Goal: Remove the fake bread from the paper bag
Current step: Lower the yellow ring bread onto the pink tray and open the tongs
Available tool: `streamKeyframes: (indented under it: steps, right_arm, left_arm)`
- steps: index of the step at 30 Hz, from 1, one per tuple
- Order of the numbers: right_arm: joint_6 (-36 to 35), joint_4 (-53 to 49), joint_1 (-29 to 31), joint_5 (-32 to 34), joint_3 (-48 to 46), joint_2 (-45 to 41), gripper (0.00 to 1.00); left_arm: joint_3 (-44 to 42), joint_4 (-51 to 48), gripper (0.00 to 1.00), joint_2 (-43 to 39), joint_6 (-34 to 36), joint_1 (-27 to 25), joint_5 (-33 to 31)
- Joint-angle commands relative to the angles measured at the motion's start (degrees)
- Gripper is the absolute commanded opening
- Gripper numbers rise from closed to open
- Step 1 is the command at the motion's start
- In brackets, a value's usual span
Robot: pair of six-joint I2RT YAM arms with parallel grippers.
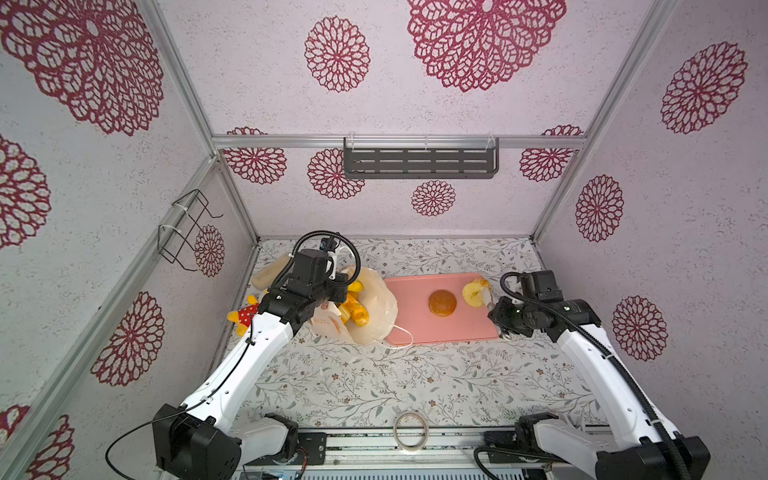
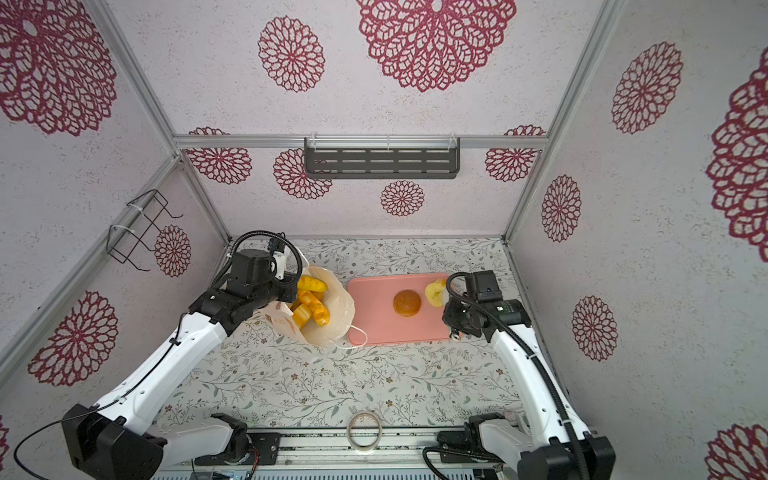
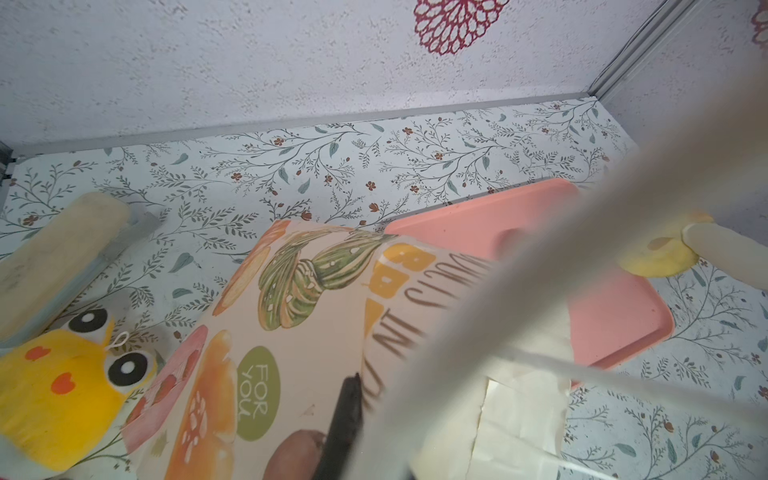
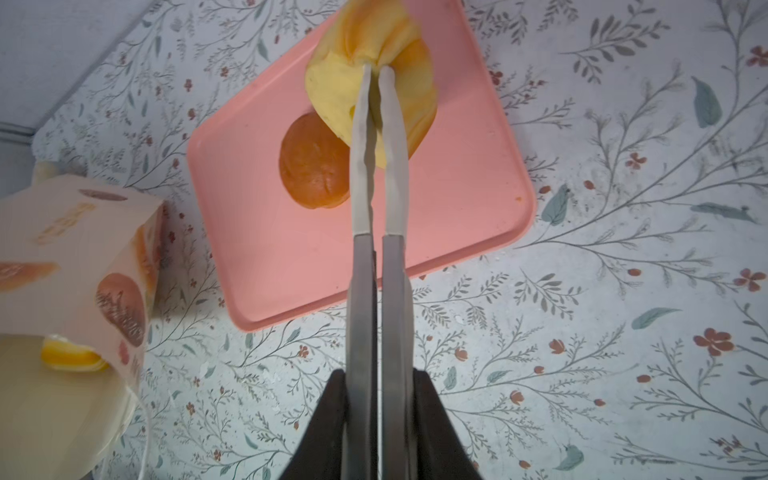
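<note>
My right gripper will lower the ring-shaped bread (image 4: 332,83) next toward the round brown bun and release it on the tray's bare bottom beside the bun, below the gripper.
The paper bag (image 1: 376,318) lies tipped on the table, its mouth toward the front, with several golden fake bread loaves (image 1: 357,309) showing inside in both top views. My left gripper (image 1: 332,270) is at the bag's back rim, shut on the paper wall; one blurred finger (image 3: 540,270) crosses the printed side (image 3: 291,311). My right gripper (image 4: 376,68) is shut on a yellow ring-shaped bread (image 4: 332,83), held just above the far right corner of the pink tray (image 1: 415,328). A round brown bun (image 1: 442,302) rests on the tray.
A yellow plush toy (image 1: 245,316) and a pale beige block (image 1: 266,274) lie left of the bag by the wall. A tape ring (image 1: 410,430) sits at the front edge. A dark shelf (image 1: 419,162) and a wire rack (image 1: 187,228) hang on the walls.
</note>
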Motion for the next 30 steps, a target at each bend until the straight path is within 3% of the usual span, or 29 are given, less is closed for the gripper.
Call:
streamKeyframes:
  steps: [1,4,10,17,30]
  right_arm:
    - [-2.4,5.5,-2.8,-3.3,-1.1,0.3,0.0]
    - [-2.3,7.0,-4.6,-5.2,-3.4,0.5,0.01]
    - [-2.5,7.9,-6.0,-7.6,-5.2,0.2,0.2]
    - [-2.7,11.0,-6.5,-14.4,-5.7,1.5,0.13]
    - [-3.0,12.9,-6.8,-16.7,-6.2,3.4,0.3]
  left_arm:
    - [-0.7,1.3,0.0,-2.2,0.7,0.0,1.0]
    - [-1.1,1.4,0.0,-2.6,1.0,0.0,0.9]
    - [-1.4,1.9,0.0,-2.3,1.0,0.0,1.3]
    - [-1.1,2.3,0.0,-2.2,-0.3,0.1,2.6]
    - [-1.2,1.6,0.0,-3.0,-0.2,0.0,2.5]
